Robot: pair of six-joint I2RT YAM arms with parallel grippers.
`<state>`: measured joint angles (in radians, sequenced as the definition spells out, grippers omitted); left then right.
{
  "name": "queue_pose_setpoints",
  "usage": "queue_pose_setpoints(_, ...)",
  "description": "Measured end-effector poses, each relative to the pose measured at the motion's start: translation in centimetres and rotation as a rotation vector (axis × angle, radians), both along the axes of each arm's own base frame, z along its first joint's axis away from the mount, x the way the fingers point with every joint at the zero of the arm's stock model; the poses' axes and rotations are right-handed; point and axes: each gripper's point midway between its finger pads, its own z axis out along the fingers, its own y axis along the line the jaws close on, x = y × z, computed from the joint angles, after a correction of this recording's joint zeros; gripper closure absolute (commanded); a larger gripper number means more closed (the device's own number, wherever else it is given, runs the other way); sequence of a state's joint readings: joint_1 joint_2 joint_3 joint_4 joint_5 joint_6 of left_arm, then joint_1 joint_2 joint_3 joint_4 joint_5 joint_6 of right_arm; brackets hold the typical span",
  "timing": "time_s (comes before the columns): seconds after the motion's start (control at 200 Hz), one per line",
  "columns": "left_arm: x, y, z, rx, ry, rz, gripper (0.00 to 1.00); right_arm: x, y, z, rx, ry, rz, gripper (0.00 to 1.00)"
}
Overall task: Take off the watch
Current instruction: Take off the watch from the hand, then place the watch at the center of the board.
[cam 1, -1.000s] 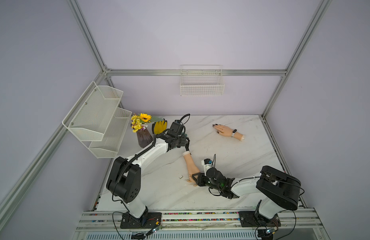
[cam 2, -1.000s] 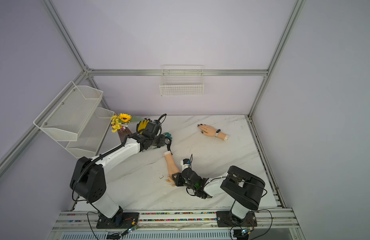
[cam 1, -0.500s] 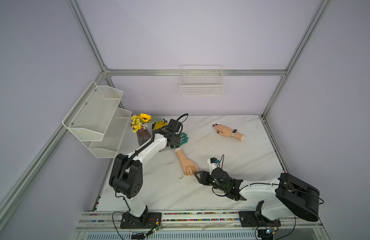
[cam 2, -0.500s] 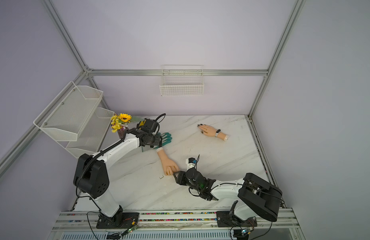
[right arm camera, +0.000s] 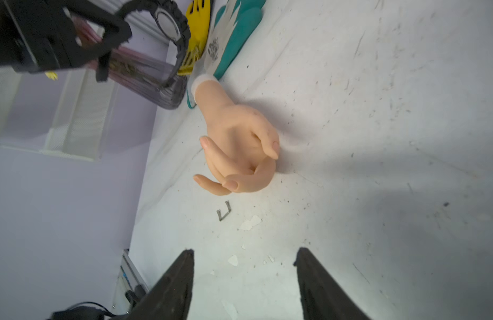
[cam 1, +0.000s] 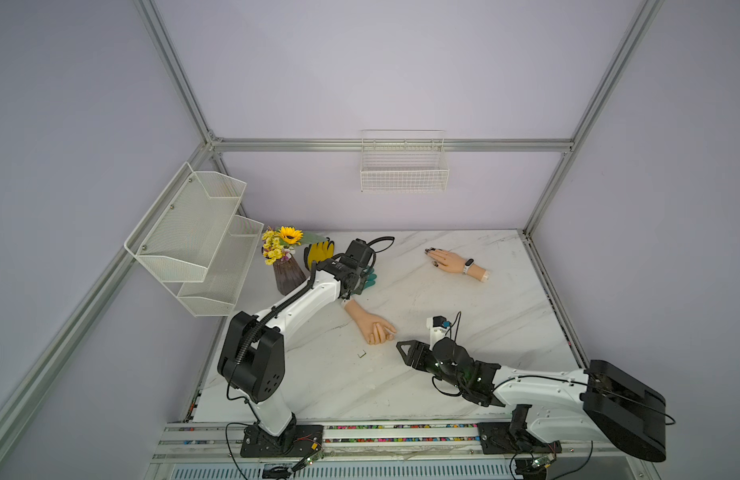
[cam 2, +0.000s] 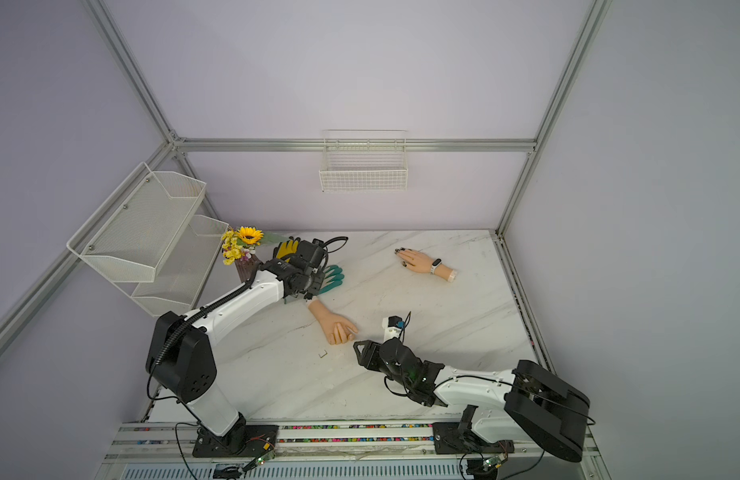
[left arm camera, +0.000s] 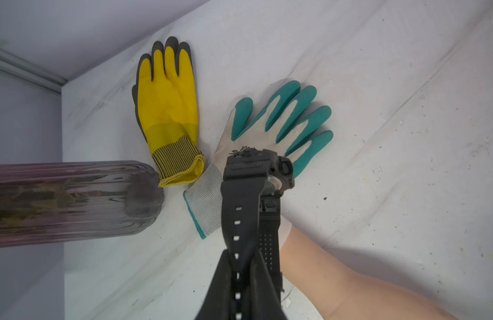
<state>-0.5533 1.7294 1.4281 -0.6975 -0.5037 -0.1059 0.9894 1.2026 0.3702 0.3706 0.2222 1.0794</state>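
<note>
The left gripper swings past the teal glove's fingers next and comes down to the bare tabletop beside them to release the watch, since that patch lies empty.
A black watch [left arm camera: 256, 171] hangs clear of the bare mannequin hand [cam 1: 370, 324], its strap pinched in my shut left gripper [left arm camera: 241, 257]. In both top views that gripper [cam 1: 351, 289] [cam 2: 308, 291] hovers just past the hand's wrist end, above a teal glove. The right wrist view shows the watch [right arm camera: 168, 22] looped in the air above the wrist stump of the hand [right arm camera: 237, 138]. My right gripper [right arm camera: 244, 252] is open and empty, a short way in front of the hand's curled fingers [cam 2: 341, 332], not touching them.
A second mannequin hand [cam 1: 451, 262] wearing a small white-banded watch [cam 1: 468, 266] lies at the back right. A vase of flowers [cam 1: 287, 270], a yellow glove [left arm camera: 168, 97] and the teal glove [left arm camera: 281, 124] crowd the back left. Wire shelves [cam 1: 194, 237] stand left. A small metal clip [right arm camera: 223, 213] lies near the hand.
My left gripper pulled the watch off the wrist toward the back left. My right gripper let go of the hand's fingers, opened and drew back. The hand swung round on the table.
</note>
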Motion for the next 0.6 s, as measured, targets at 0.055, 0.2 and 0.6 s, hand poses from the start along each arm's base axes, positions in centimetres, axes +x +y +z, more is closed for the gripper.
queue_pose_setpoints(0.055,0.2,-1.3,0.0,0.064,-0.017,-0.041,1.0,0.3,-0.9,1.4,0.036,-0.012,-0.052,0.26)
queue_pose_setpoints(0.2,1.4,-5.2,-0.7,0.211,-0.067,-0.143,1.0,0.7,-3.8,4.3,0.138,-0.036,-0.181,0.23)
queue_pose_setpoints(0.6,3.4,-13.3,-8.8,0.528,-0.123,-0.505,0.91,0.3,-8.2,0.5,0.054,0.08,-0.325,0.21)
